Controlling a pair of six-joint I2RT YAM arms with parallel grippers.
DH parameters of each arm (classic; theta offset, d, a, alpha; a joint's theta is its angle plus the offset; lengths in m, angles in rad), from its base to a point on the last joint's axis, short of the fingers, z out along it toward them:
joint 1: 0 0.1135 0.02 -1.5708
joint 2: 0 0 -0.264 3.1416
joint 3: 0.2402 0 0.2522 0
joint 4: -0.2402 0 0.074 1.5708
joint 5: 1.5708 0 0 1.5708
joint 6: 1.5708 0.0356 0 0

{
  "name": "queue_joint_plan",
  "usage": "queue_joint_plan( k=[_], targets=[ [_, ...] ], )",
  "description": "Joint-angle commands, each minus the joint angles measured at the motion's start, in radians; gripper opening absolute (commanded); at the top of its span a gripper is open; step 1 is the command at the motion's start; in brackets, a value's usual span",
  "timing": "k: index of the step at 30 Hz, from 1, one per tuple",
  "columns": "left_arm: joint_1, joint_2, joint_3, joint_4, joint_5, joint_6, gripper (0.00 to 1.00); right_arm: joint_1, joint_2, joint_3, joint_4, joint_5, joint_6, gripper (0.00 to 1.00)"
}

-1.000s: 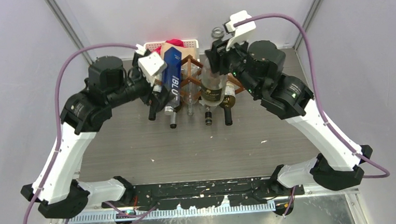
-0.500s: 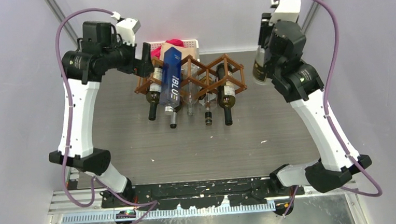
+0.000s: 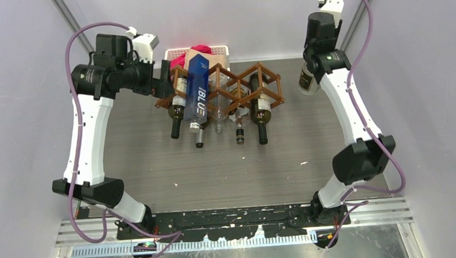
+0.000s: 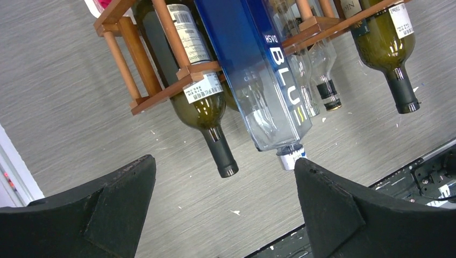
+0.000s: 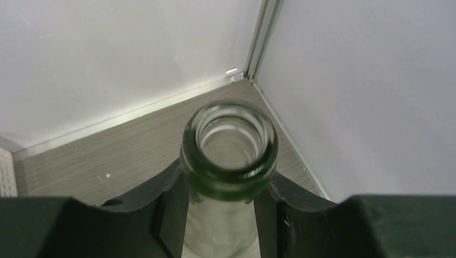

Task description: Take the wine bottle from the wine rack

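Note:
My right gripper holds the bottle by its neck and will next move it down and toward the basket, behind the rack's nearest end, to let go of the neck, because the bare tabletop is open there.
The brown wooden wine rack [image 3: 258,79] stands at the back middle of the table and holds several bottles, necks toward me; it also shows in the left wrist view [image 4: 161,91]. My right gripper [image 5: 226,215] is shut on the neck of a clear green-tinted wine bottle [image 5: 228,156], which hangs off the rack at the far right of the table [image 3: 306,79]. My left gripper [image 4: 223,215] is open and empty, held high at the rack's left end [image 3: 166,79]. A tall blue bottle [image 3: 196,92] lies on top of the rack.
A white plastic basket [image 3: 223,48] with red and tan cloths sits behind the rack. Grey enclosure walls close in the table at the back and on both sides; the right wall is close to the held bottle. A black rail runs along the near edge [image 3: 231,215].
My right arm has lifted the bottle off the rack and swung it to the far right. My left arm has come down a little and drawn back to the rack's left end.

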State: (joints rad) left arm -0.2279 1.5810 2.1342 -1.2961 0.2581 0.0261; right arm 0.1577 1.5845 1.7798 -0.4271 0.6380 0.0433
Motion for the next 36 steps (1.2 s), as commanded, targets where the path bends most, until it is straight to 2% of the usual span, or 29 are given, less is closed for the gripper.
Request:
queue_joint_plan(
  k=[1,5,10,15,18,22,28,30,31,33,36],
  targets=[
    [0.007,-0.095,-0.049,0.092,0.049,-0.015,1.00,-0.008,0.040,0.067,0.275,-0.051,0.038,0.01],
    [0.007,-0.150,-0.128,0.151,0.086,-0.005,1.00,-0.009,0.108,0.035,0.412,-0.093,0.032,0.01],
    [0.007,-0.190,-0.194,0.196,0.119,0.020,1.00,-0.009,0.216,0.070,0.424,-0.158,0.072,0.01],
    [0.007,-0.216,-0.221,0.215,0.137,0.029,1.00,-0.009,0.315,0.096,0.517,-0.236,0.085,0.01],
    [0.007,-0.219,-0.228,0.214,0.166,0.036,1.00,-0.007,0.360,0.124,0.524,-0.287,0.091,0.01],
    [0.007,-0.220,-0.236,0.209,0.198,0.048,1.00,0.011,0.425,0.191,0.481,-0.282,0.076,0.01],
    [0.007,-0.229,-0.244,0.214,0.188,0.057,1.00,0.037,0.434,0.151,0.528,-0.311,0.021,0.01],
    [0.007,-0.230,-0.244,0.210,0.188,0.057,1.00,0.048,0.434,0.148,0.528,-0.328,-0.008,0.05],
    [0.007,-0.230,-0.245,0.209,0.188,0.057,1.00,0.053,0.431,0.142,0.529,-0.343,-0.017,0.10],
    [0.007,-0.229,-0.245,0.204,0.190,0.059,1.00,0.058,0.423,0.131,0.522,-0.379,-0.022,0.29],
    [0.007,-0.228,-0.239,0.192,0.197,0.071,1.00,0.060,0.405,0.100,0.530,-0.376,-0.012,0.43]
  ],
)
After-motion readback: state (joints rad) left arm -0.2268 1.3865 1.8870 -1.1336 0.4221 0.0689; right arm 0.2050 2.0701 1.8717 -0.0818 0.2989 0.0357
